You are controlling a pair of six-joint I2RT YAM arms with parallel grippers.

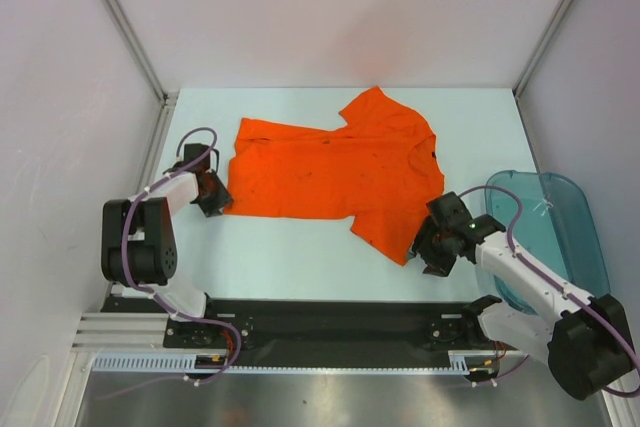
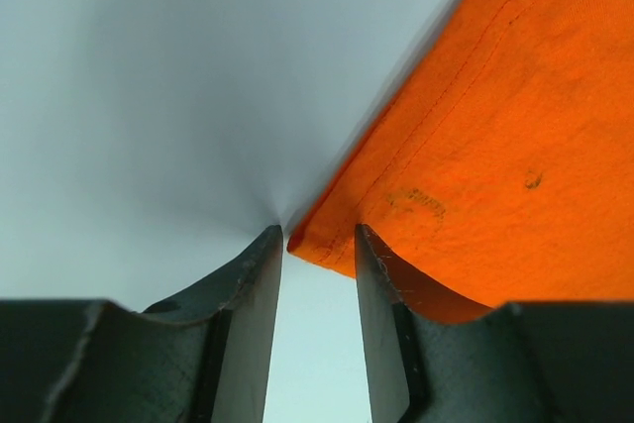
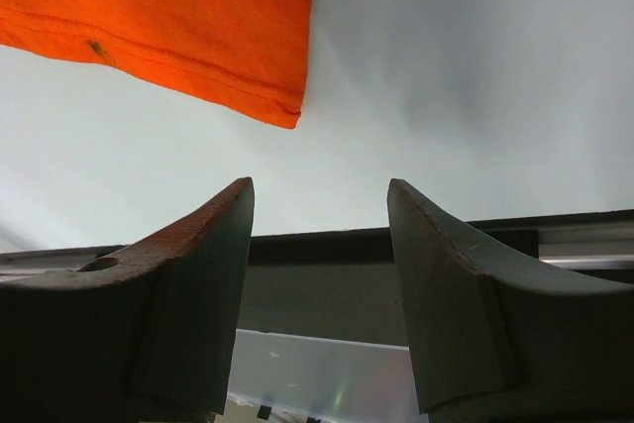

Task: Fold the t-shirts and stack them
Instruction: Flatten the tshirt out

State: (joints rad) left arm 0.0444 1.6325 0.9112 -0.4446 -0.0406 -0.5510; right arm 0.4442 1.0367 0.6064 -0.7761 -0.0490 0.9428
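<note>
My right gripper comes down to the left in the top view next and closes on the sleeve's near corner, which still lies below and beyond its fingers.
One bright orange t-shirt lies spread flat on the pale table, a sleeve pointing to the back and another toward the front right. My left gripper sits low at the shirt's front left corner. In the left wrist view the hemmed corner of the t-shirt reaches just to the tips of my left gripper, whose jaws stand apart with the corner between them. My right gripper is beside the front right sleeve. In its wrist view the right gripper is partly open and empty, with the t-shirt's sleeve edge lying beyond its tips.
A translucent teal bin stands at the right edge, close behind the right arm. A black rail runs along the near edge between the arm bases. White walls enclose the table on the left, back and right.
</note>
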